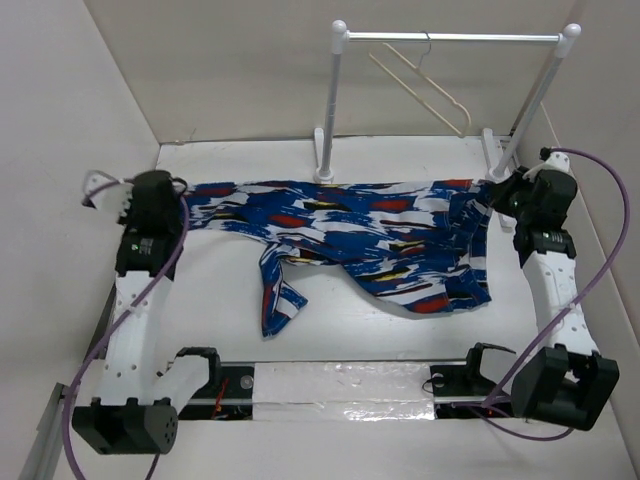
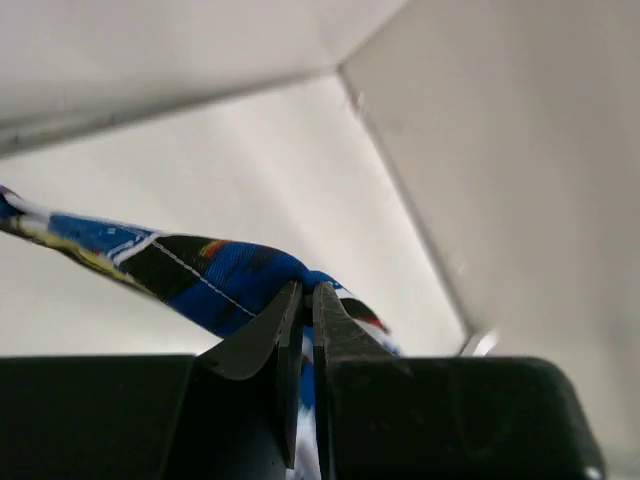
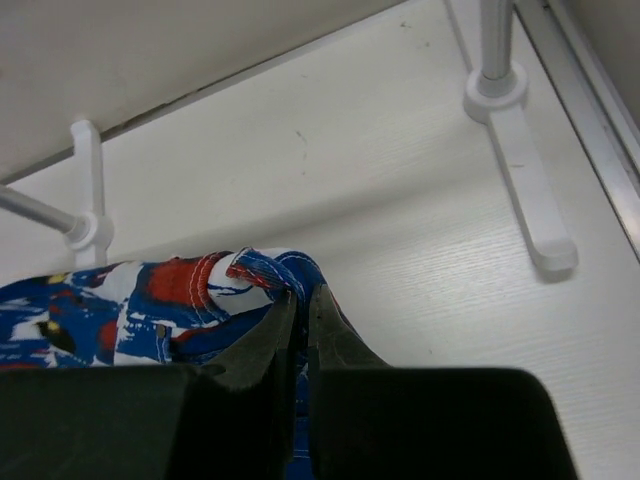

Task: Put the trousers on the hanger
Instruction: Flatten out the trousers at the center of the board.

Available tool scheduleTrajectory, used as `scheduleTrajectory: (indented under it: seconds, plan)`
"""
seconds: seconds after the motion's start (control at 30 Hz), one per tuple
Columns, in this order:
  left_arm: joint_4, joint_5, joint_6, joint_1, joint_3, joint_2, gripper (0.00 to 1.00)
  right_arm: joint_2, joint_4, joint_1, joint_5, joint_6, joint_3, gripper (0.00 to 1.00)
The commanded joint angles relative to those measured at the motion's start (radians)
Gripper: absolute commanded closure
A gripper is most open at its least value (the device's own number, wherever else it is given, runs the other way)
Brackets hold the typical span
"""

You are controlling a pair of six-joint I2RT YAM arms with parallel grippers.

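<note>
My left gripper holds the pinched end of the trousers, and the trousers (image 1: 370,240) already stretch straight between both grippers. It will bring that end down onto the bare tabletop below and release it.
The blue trousers (image 1: 370,240) with white, red and black streaks hang stretched between my two grippers above the table. My left gripper (image 1: 183,193) is shut on one end of the trousers (image 2: 215,275), fabric pinched between its jaws (image 2: 307,295). My right gripper (image 1: 492,192) is shut on the other end of the trousers (image 3: 180,300), fabric caught at the fingertips (image 3: 302,297). One leg droops to the table at the middle left. The cream hanger (image 1: 425,85) hangs by its hook on the rail at the back.
The white two-post rail stand (image 1: 340,100) stands at the back, its feet on the table (image 3: 530,170). White walls close in on the left, back and right. A taped strip runs along the near edge (image 1: 340,390).
</note>
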State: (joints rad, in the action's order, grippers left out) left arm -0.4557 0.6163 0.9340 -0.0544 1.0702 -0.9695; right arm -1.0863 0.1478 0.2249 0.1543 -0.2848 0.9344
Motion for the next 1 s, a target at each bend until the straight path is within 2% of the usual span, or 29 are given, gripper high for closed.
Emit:
scheduleTrajectory:
  seconds: [0.0,0.1,0.23,0.47,0.5,0.57,0.6,0.63,0.67,0.7,0.73,0.77,0.8,0.83,0.87,0.9,0.93,0.97]
  plan:
    - [0.081,-0.035,-0.08,0.115,0.112,-0.113,1.0,-0.061,-0.088,0.042,-0.079,-0.03,0.043,1.0]
    - [0.137,-0.102,-0.121,0.192,0.209,-0.282,1.0,-0.121,-0.102,0.053,-0.091,-0.042,0.07,1.0]
    - [0.103,-0.13,-0.169,0.192,0.417,-0.602,1.0,-0.185,-0.093,0.053,-0.125,-0.05,0.128,1.0]
    - [0.094,-0.113,-0.202,0.183,0.638,-0.926,1.0,-0.349,-0.065,0.044,-0.228,-0.03,0.246,1.0]
    - [0.074,-0.116,-0.231,0.174,0.696,-0.955,0.95,-0.369,-0.065,0.034,-0.251,-0.028,0.256,1.0]
    - [0.046,-0.128,-0.259,0.156,0.738,-1.009,0.78,-0.421,-0.065,0.034,-0.257,-0.027,0.277,1.0]
    - [0.054,-0.133,-0.296,0.146,0.732,-1.008,0.56,-0.432,-0.062,0.034,-0.26,-0.027,0.303,1.0]
    - [0.061,-0.119,-0.303,0.128,0.712,-0.97,0.45,-0.446,-0.057,0.034,-0.257,-0.024,0.316,0.98]
    - [0.089,-0.116,-0.304,0.092,0.679,-0.933,0.41,-0.446,-0.05,0.022,-0.248,-0.022,0.328,0.82]
    - [0.113,-0.124,-0.298,0.071,0.574,-0.893,0.33,-0.44,-0.048,0.004,-0.243,-0.022,0.34,0.72]
    - [0.13,-0.144,-0.27,0.05,0.512,-0.793,0.32,-0.429,-0.048,-0.01,-0.243,-0.016,0.34,0.6]
    - [0.144,-0.147,-0.246,-0.005,0.446,-0.729,0.32,-0.391,-0.048,-0.024,-0.243,-0.011,0.334,0.4]
    - [0.207,-0.153,-0.23,-0.039,0.278,-0.666,0.32,-0.365,-0.048,-0.051,-0.246,-0.01,0.322,0.33]
    - [0.244,-0.148,-0.227,-0.08,0.19,-0.532,0.32,-0.335,-0.057,-0.067,-0.242,-0.01,0.278,0.27]
    - [0.27,-0.133,-0.209,-0.125,0.112,-0.467,0.32,-0.267,-0.066,-0.082,-0.236,-0.008,0.25,0.21]
    - [0.302,-0.127,-0.201,-0.204,0.032,-0.41,0.32,-0.23,-0.095,-0.099,-0.226,-0.005,0.216,0.21]
    - [0.307,-0.16,-0.193,-0.24,-0.102,-0.303,0.33,-0.192,-0.115,-0.137,-0.226,0.001,0.14,0.21]
    - [0.311,-0.174,-0.167,-0.271,-0.158,-0.257,0.33,-0.152,-0.128,-0.157,-0.231,0.004,0.104,0.24]
